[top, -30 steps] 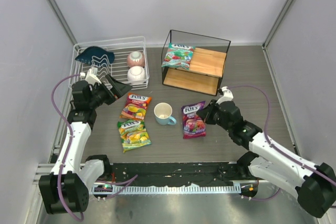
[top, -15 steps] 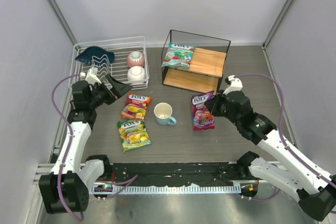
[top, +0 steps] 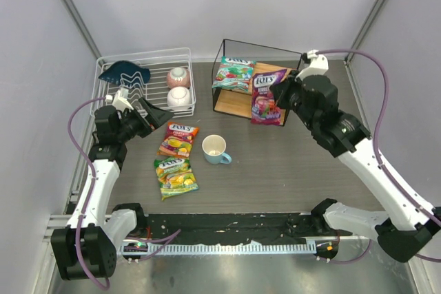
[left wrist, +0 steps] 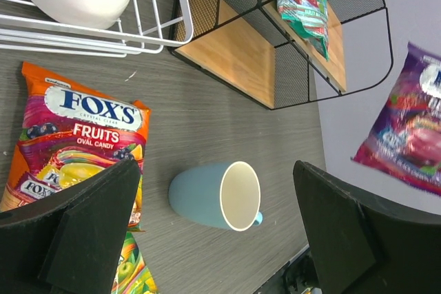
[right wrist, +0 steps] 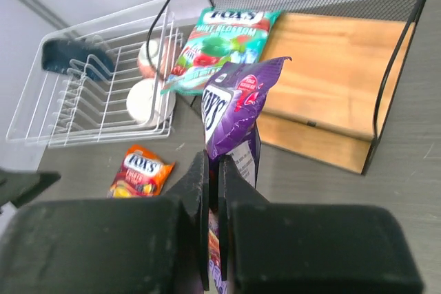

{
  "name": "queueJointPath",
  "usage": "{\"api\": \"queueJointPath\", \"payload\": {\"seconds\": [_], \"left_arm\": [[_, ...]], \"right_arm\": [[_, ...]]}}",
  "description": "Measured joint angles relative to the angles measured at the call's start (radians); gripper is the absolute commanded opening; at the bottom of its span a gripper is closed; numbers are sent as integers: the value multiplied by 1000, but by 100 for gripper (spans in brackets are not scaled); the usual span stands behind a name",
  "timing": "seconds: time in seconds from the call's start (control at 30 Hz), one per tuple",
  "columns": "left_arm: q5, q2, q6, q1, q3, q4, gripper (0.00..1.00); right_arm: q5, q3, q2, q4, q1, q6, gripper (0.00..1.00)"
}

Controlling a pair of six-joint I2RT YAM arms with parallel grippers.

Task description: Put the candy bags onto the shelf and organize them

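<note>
The teal-green bag covers one end of the board, so the robot's right gripper will move outward and down over the top board's bare part (top: pixel 266 67) (right wrist: pixel 327 74) and let go of the purple bag.
My right gripper (top: pixel 281 96) is shut on the purple candy bag (top: pixel 265 98) and holds it in the air in front of the shelf (top: pixel 275 82); the bag also shows in the right wrist view (right wrist: pixel 238 105) and the left wrist view (left wrist: pixel 408 141). The teal-green bag (top: pixel 234 74) lies on the shelf's top board, left side. The orange-red bag (top: pixel 178 138) and the yellow-green bag (top: pixel 175 176) lie flat on the table. My left gripper (top: pixel 160 116) is open and empty, hovering by the orange-red bag (left wrist: pixel 72 142).
A light blue mug (top: pixel 216 149) stands upright mid-table. A white wire dish rack (top: pixel 146 82) at the back left holds two bowls and a dark blue item. Grey walls close in left, right and back.
My right gripper has lifted the purple bag off the table and carried it up and back toward the shelf. The left arm has not moved.
</note>
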Motion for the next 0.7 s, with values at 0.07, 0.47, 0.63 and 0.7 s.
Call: {"api": "queueJointPath", "payload": {"seconds": [0.07,0.47,0.63,0.7], "left_arm": [[4,0,-2,0,0,1,100],[22,2,-8,2,-5,12,100],[27,2,-18,14,-7,22,100],[30,2,-23,16,-8,26,100]], "right_arm": [[-4,50,49,-2,-37,-4,1],[-187,303,397,9,-329,25,1],[-247,347,465,32,-337,53,1],[-261,347,478,40,-339,69,1]]}}
